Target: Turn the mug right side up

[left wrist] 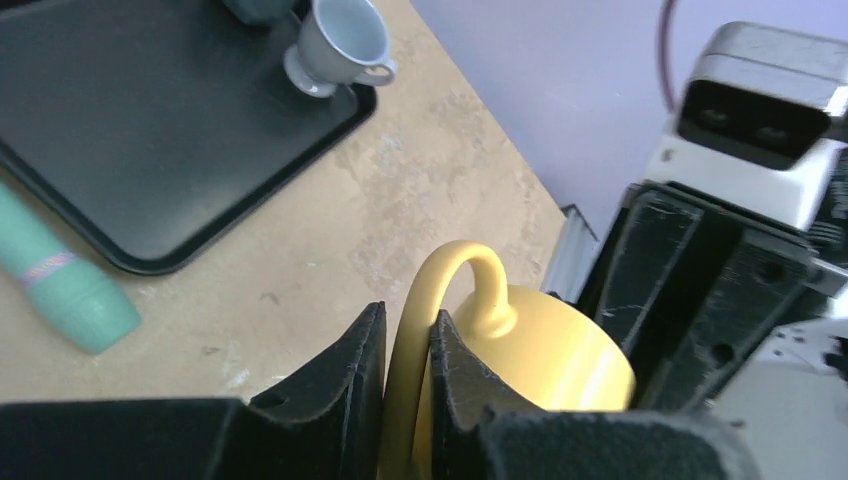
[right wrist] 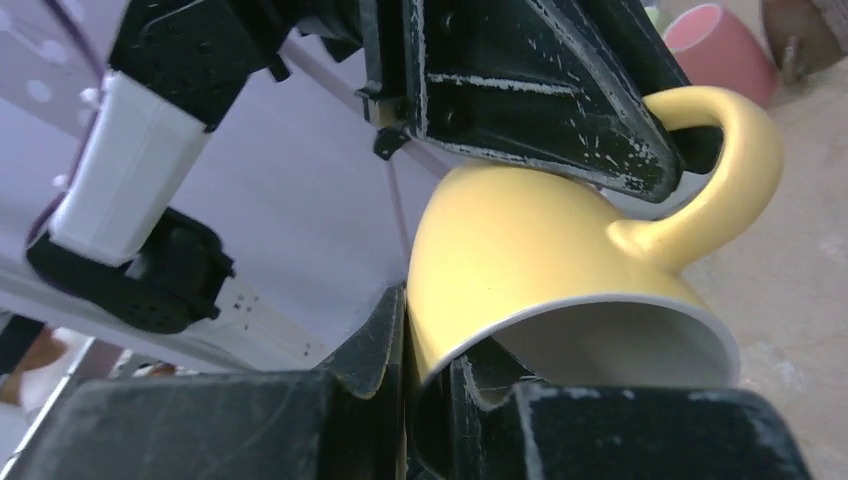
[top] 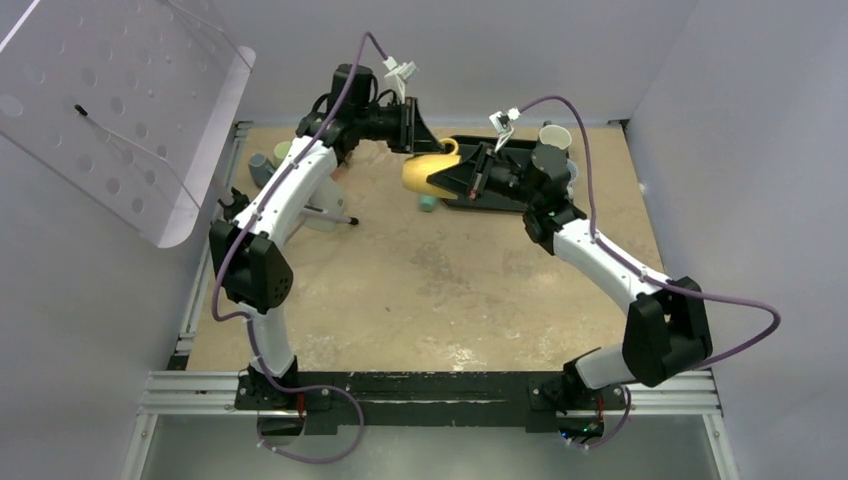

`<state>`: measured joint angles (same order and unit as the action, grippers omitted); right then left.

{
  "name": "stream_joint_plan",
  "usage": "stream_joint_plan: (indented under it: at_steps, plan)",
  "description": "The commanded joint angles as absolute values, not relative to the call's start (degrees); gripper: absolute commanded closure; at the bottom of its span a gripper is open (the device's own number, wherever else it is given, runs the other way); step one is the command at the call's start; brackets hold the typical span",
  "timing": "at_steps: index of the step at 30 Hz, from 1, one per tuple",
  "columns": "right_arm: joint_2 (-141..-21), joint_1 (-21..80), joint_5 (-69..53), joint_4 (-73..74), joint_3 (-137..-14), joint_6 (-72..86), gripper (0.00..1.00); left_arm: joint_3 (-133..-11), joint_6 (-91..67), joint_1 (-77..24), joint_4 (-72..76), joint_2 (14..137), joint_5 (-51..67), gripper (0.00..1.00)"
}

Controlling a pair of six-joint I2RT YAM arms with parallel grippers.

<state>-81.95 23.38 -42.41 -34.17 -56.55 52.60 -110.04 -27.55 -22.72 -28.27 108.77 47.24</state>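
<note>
I should next swing my right gripper to the right in the top view and tilt the mug (top: pixel 422 172) upright. I should then lower it to the bare tray below, beside the footed cup, and let go.
The yellow mug (top: pixel 422 172) is held in the air between both arms at the back middle of the table. My left gripper (left wrist: pixel 408 335) is shut on the mug's handle (left wrist: pixel 455 270), one finger each side of the loop. My right gripper (right wrist: pixel 432 345) is shut on the mug's rim wall (right wrist: pixel 500 250), one finger outside and one inside. In the right wrist view the mug is tilted, its white inside (right wrist: pixel 620 345) facing that camera and its handle (right wrist: pixel 730 190) to the right under the left gripper's fingers (right wrist: pixel 540 90).
A black tray (left wrist: pixel 150 130) lies to the right of the mug, with a grey footed cup (left wrist: pixel 335 45) on its edge. A teal tube (left wrist: pixel 60 275) lies on the table beside it. A white cup (top: pixel 553 137), a pink cup (right wrist: pixel 715 40) and a clear perforated panel (top: pixel 110 100) are around.
</note>
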Motion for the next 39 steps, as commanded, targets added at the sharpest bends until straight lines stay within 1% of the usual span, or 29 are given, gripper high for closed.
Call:
stream_joint_plan:
  at_steps: [1,2,4,5,6,7,9,13,16,18,22,27,29,32,33,37,39]
  plan:
    - [-82.03,23.22,-20.88,-7.17,-67.62,29.38,1.00,-114.48,-19.71,-23.38,-35.28,107.14,33.79,0.65]
    - [-82.69,23.24,-17.29,-2.85,-69.55,25.60,1.00,-115.37,-17.09,-23.38,-37.09,107.22,30.21,0.47]
    - [-84.61,23.23,-9.77,5.53,-73.66,18.15,1.00,-117.09,-12.25,-23.29,-39.94,107.46,22.38,0.18]
    - [-86.12,23.24,-5.89,9.44,-76.07,14.41,1.00,-117.83,-10.30,-23.29,-40.98,107.44,18.55,0.09]
    - [-87.82,23.28,-2.34,13.03,-78.62,11.18,1.00,-118.31,-8.51,-23.27,-41.69,107.42,14.17,0.03]
    - [-90.02,23.28,0.63,16.16,-81.23,8.18,1.00,-118.52,-6.87,-23.29,-41.99,107.34,10.55,0.00]
    - [-94.84,23.20,6.74,22.37,-88.34,3.01,1.00,-118.41,-3.72,-23.29,-42.15,107.08,4.27,0.00]
    - [-106.78,22.77,16.45,33.93,-101.74,-5.16,1.00,-115.42,3.00,-23.21,-42.23,106.38,-1.93,0.00]
    - [-115.70,21.34,19.13,41.70,-111.43,-7.64,1.00,-112.86,5.77,-23.07,-42.75,105.66,-3.89,0.00]
    - [-119.82,20.14,19.15,44.28,-115.52,-8.49,1.00,-111.19,6.99,-22.91,-42.93,105.12,-4.77,0.00]
    - [-124.68,17.79,18.71,47.82,-118.67,-8.23,1.00,-108.13,8.61,-22.60,-43.45,104.35,-4.44,0.00]
    - [-128.02,13.74,12.24,52.55,-119.43,-6.15,1.00,-106.21,9.60,-22.20,-44.25,105.36,-4.44,0.00]
    - [-128.38,12.92,10.77,51.66,-117.92,-6.65,1.00,-107.50,10.26,-21.86,-45.85,106.96,-2.96,0.00]
    - [-127.78,12.06,8.46,49.12,-116.12,-6.84,1.00,-113.02,10.74,-21.52,-50.09,110.79,-2.24,0.00]
    - [-127.67,12.03,8.29,48.71,-116.09,-6.84,0.97,-114.45,10.68,-21.34,-50.89,112.03,-2.28,0.00]
    - [-126.59,12.03,8.22,48.48,-117.16,-7.17,0.63,-120.30,9.94,-19.96,-52.09,117.10,-4.53,0.00]
    - [-125.38,11.98,8.15,47.72,-117.48,-7.21,0.53,-123.18,10.09,-19.29,-52.17,119.14,-5.60,0.00]
